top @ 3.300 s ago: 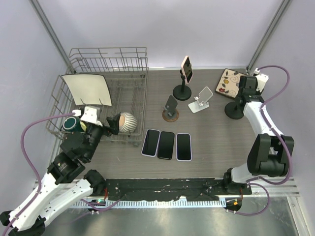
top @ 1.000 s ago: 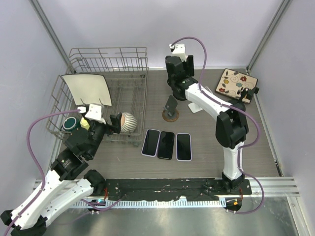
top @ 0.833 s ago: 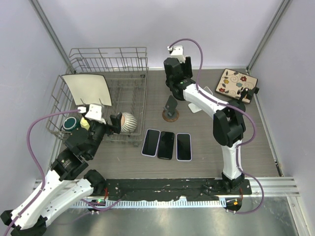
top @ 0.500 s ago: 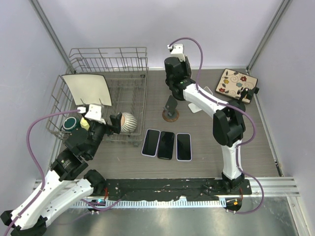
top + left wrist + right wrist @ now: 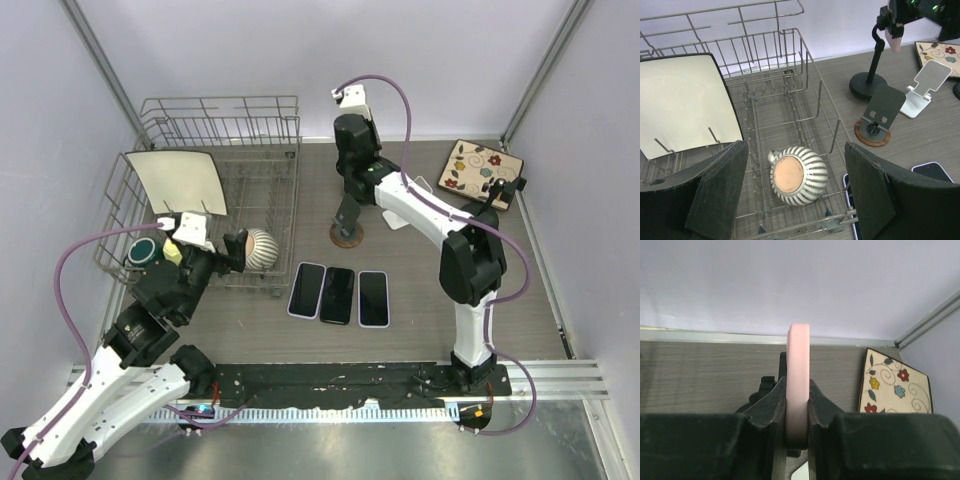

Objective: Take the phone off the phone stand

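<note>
The right gripper moves the pink phone back from the far wall next, over the bare tabletop beside the flat phones. It then releases the phone there, since that spot is clear.
A pink phone (image 5: 798,352) stands on edge in the clamp of a black phone stand (image 5: 871,65) at the back of the table. My right gripper (image 5: 797,390) is shut on the phone, one finger pressed to each face. The left wrist view shows the phone (image 5: 895,41) as a pink tip below that gripper. From above, the right wrist (image 5: 352,150) hides the phone and most of the stand. My left gripper (image 5: 796,190) hangs open over the dish rack, holding nothing.
A wire dish rack (image 5: 260,125) at the left holds a white plate (image 5: 178,180) and a striped cup (image 5: 262,248). A dark stand on a wooden disc (image 5: 347,225), a white stand (image 5: 412,200), a floral tile (image 5: 478,168) and three flat phones (image 5: 339,295) lie around.
The right arm swung from the far right to the stand, and its jaws have closed on the pink phone. The left arm has not moved.
</note>
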You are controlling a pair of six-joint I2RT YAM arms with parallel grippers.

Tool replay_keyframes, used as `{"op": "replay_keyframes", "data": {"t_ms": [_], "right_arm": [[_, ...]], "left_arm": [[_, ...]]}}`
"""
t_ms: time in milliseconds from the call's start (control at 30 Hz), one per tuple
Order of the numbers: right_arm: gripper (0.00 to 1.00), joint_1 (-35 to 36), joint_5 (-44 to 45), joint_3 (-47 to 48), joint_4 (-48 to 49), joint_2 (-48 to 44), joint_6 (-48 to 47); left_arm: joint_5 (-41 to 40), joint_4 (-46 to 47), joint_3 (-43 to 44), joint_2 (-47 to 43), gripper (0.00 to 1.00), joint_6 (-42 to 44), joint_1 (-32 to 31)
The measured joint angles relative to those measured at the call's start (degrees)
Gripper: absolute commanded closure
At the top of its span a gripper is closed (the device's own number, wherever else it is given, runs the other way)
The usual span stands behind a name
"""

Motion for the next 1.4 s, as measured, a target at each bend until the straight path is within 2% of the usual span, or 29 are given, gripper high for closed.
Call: {"op": "replay_keyframes", "data": {"t_ms": [200, 500, 833, 1067, 1200, 1400], "right_arm": [[0.99, 0.35, -4.48, -0.46, -2.84, -7.78, 0.55], [0.99, 0.46, -8.66, -6.47, -8.79, -29.81, 2.84], [0.99, 0.46, -8.39, -26.53, -20.92, -54.69, 8.17], [0.99, 0.44, -7.56, -39.43, -29.0, -66.4, 11.87], [0.99, 0.44, -6.82, -47.1, -29.49, -71.69, 13.99], [0.99, 0.44, -8.04, -58.84, -23.12, -75.34, 15.67]], "left_arm": [[-0.02, 0.02, -0.15, 0.0, 0.18, 0.02, 0.02], [-0.02, 0.02, -0.39, 0.0, 0.18, 0.04, 0.02], [0.2, 0.07, -0.72, 0.68, 0.18, 0.02, 0.02], [0.79, 0.17, -1.22, 1.27, 0.18, 0.04, 0.02], [1.44, 0.37, -1.36, 2.12, 0.18, 0.22, 0.02], [3.39, 0.44, -1.36, 4.07, 0.17, 0.24, 0.02]]}}
